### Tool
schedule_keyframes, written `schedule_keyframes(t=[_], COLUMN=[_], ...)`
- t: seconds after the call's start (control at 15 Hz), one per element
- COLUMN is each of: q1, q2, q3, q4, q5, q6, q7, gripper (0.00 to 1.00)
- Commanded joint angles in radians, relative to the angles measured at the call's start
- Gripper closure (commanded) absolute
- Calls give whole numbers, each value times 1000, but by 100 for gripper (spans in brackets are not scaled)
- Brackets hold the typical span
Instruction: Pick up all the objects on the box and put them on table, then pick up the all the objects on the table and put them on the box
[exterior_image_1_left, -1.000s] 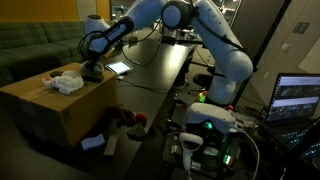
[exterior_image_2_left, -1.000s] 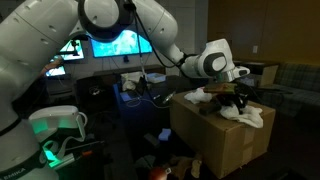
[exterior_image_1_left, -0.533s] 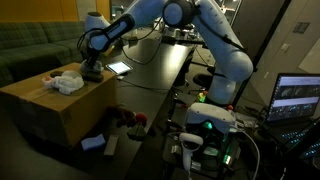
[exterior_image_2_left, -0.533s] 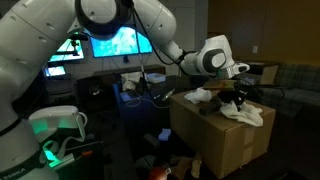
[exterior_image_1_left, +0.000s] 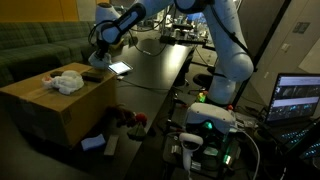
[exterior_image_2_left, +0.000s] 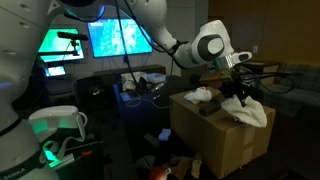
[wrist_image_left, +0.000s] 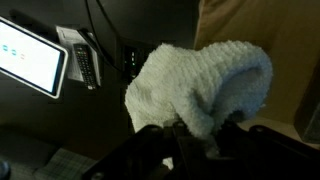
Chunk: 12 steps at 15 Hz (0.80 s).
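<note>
Next, my gripper moves back and down over the bare tabletop (exterior_image_1_left: 133, 102) beside the red toy to release the cloth there, since that spot is clear.
My gripper (wrist_image_left: 195, 135) is shut on a pale grey rounded cloth (wrist_image_left: 205, 75), which bulges out in front of the dark fingers. In both exterior views the gripper (exterior_image_1_left: 100, 52) (exterior_image_2_left: 240, 90) hangs above the table-side edge of the brown cardboard box (exterior_image_1_left: 55, 110) (exterior_image_2_left: 215, 140), and the cloth (exterior_image_2_left: 253, 110) droops beneath it. On the box top a white fluffy toy (exterior_image_1_left: 65, 82) (exterior_image_2_left: 198, 96) and a dark bar (exterior_image_1_left: 92, 76) (exterior_image_2_left: 211, 108) lie. The long black table (exterior_image_1_left: 155, 70) (wrist_image_left: 60, 115) runs beside the box.
A tablet with a bright screen (exterior_image_1_left: 118, 68) (wrist_image_left: 28, 55) and a small remote (wrist_image_left: 85, 60) lie on the table near the box. A red toy (exterior_image_1_left: 130, 120) and a pale blue piece (exterior_image_1_left: 92, 142) sit low beside the box. The green sofa (exterior_image_1_left: 30, 50) stands behind.
The jaws closed on the grey cloth at the box top. The arm then rose, lifting the cloth off the box and shifting slightly towards the table.
</note>
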Motion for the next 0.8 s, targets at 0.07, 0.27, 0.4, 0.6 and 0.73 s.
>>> schedule_keyframes(t=[0.07, 0.27, 0.4, 0.6, 0.73], q1=[33, 35, 18, -19, -38], q2=[-242, -355, -410, -446, -434], q3=[-77, -107, -105, -85, -75], q4=[-294, -454, -547, -662, -708], q5=[-116, -212, -253, -253, -231], q6=[48, 48, 44, 55, 73], q7=[146, 258, 311, 340, 339], gripper=[94, 94, 94, 94, 94])
